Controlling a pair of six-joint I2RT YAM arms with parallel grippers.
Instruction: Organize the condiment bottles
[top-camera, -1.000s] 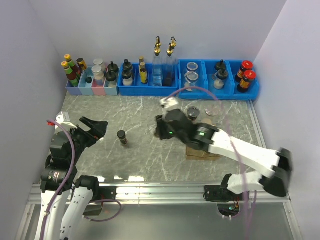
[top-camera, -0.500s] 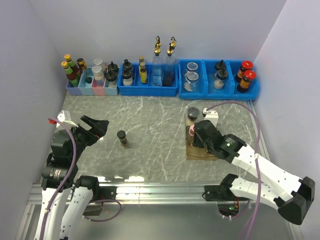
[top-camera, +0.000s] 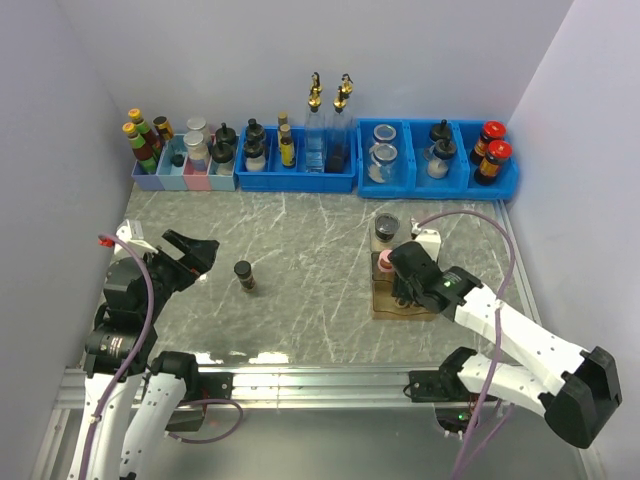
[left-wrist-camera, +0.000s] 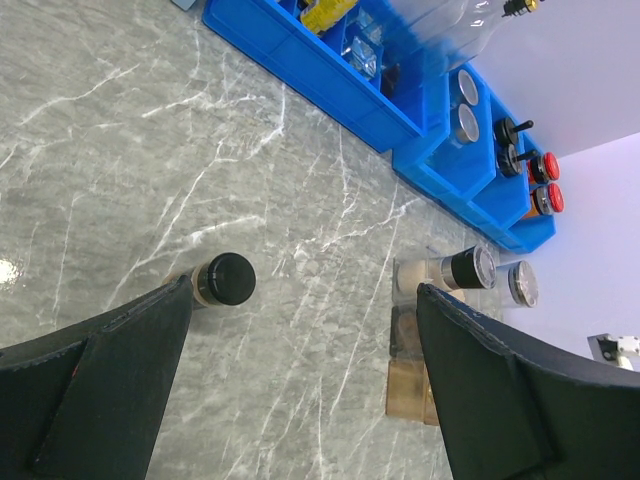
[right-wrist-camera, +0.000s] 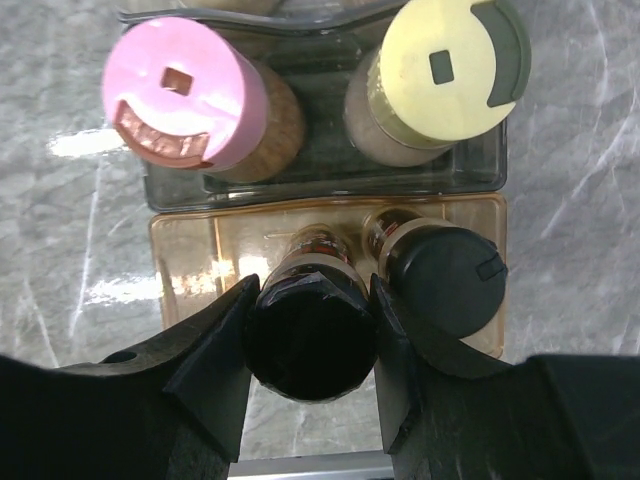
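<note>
The robot's right gripper should lower the jar with the black lid a little into the amber tray (top-camera: 385, 305), because the bottom of the jar lines up beside the other jar with a black lid.
My right gripper (right-wrist-camera: 312, 300) is shut on a black-lidded spice jar (right-wrist-camera: 310, 340) and holds it in the near-left slot of an amber tray (right-wrist-camera: 185, 265), beside another black-lidded jar (right-wrist-camera: 445, 280). Behind them, a smoky tray (right-wrist-camera: 320, 185) holds a pink-lidded jar (right-wrist-camera: 185, 90) and a pale-yellow-lidded jar (right-wrist-camera: 450, 65). In the top view the right gripper (top-camera: 405, 288) covers the amber tray (top-camera: 385, 305). A lone black-lidded jar (top-camera: 243, 274) stands left of centre. My left gripper (top-camera: 190, 255) is open and empty to its left; in the left wrist view this jar (left-wrist-camera: 225, 278) sits by the left finger.
Blue bins (top-camera: 295, 182) line the back wall with gold-spouted bottles (top-camera: 315, 120), red-capped bottles (top-camera: 490, 150) and more jars. Pastel bins (top-camera: 185, 180) stand at the back left. A dark-lidded jar (top-camera: 385, 226) stands just behind the trays.
My right arm has swung from the table's middle to the trays at right with the black-lidded jar and lowered it into the amber tray. The left arm has not moved.
</note>
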